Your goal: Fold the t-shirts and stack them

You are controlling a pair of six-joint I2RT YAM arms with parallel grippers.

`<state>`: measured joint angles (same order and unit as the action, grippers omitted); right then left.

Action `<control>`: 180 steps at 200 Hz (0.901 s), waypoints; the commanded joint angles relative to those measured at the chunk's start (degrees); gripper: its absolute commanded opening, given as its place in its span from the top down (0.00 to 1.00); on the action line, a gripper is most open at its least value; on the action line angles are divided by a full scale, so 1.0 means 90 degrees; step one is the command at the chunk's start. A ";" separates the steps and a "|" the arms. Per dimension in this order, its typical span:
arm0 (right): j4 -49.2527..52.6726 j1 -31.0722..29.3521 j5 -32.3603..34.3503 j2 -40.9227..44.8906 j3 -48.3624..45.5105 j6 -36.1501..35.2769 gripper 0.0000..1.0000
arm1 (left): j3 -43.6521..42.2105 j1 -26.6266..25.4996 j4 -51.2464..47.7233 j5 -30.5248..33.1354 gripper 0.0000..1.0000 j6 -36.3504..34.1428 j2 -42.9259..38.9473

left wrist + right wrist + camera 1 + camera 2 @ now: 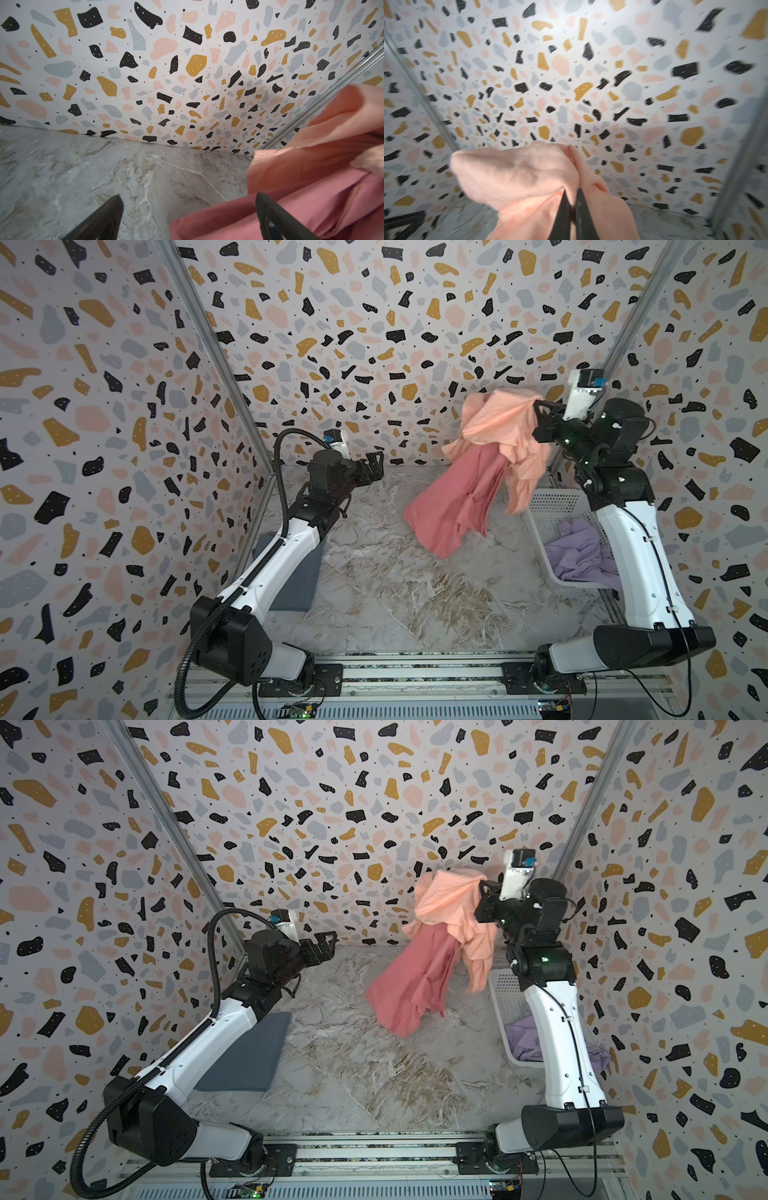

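Observation:
The dusty-rose t-shirt (pixel 453 506) hangs tangled beneath the bunched peach-orange fold, so the robot's right gripper should next lower toward the white basket's far end (pixel 553 505) and release the fold there.
My right gripper (pixel 540 406) (pixel 572 190) is shut on a bunched fold of the peach-orange t-shirt (pixel 503 423) (pixel 519 176), held high at the back right. A dusty-rose t-shirt (pixel 453 506) (pixel 228 220) hangs tangled beneath it, and its lower end reaches down to about the table. My left gripper (pixel 376 466) (pixel 189 195) stands open and empty at the back left, apart from both shirts. A folded slate-grey t-shirt (pixel 245 1056) lies flat under the left arm. A lavender t-shirt (pixel 577 556) lies crumpled in the basket.
The white perforated basket (pixel 540 506) stands at the right edge of the marble table (pixel 395 593), partly behind the right arm. Terrazzo-patterned walls close in the back and both sides. A metal rail runs along the front.

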<state>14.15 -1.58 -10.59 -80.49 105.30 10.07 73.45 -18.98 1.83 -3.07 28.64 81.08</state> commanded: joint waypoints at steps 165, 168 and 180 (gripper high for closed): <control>0.0301 0.0774 0.1999 0.1419 -0.3582 -0.0370 0.21 | -0.0248 -0.0018 0.0062 -0.0254 0.00 0.0073 0.0040; 0.0286 0.0776 0.1959 0.1445 -0.3555 -0.0395 0.21 | -0.0231 -0.0013 0.0043 -0.0263 0.00 0.0065 0.0052; 0.0218 0.0786 0.1836 0.1525 -0.3436 -0.0430 0.17 | -0.0180 -0.0012 0.0021 -0.0289 0.00 0.0026 0.0106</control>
<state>16.62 5.30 9.02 -72.01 70.06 4.64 70.52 -18.98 1.74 -4.58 30.61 81.34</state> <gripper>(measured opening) 0.801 0.997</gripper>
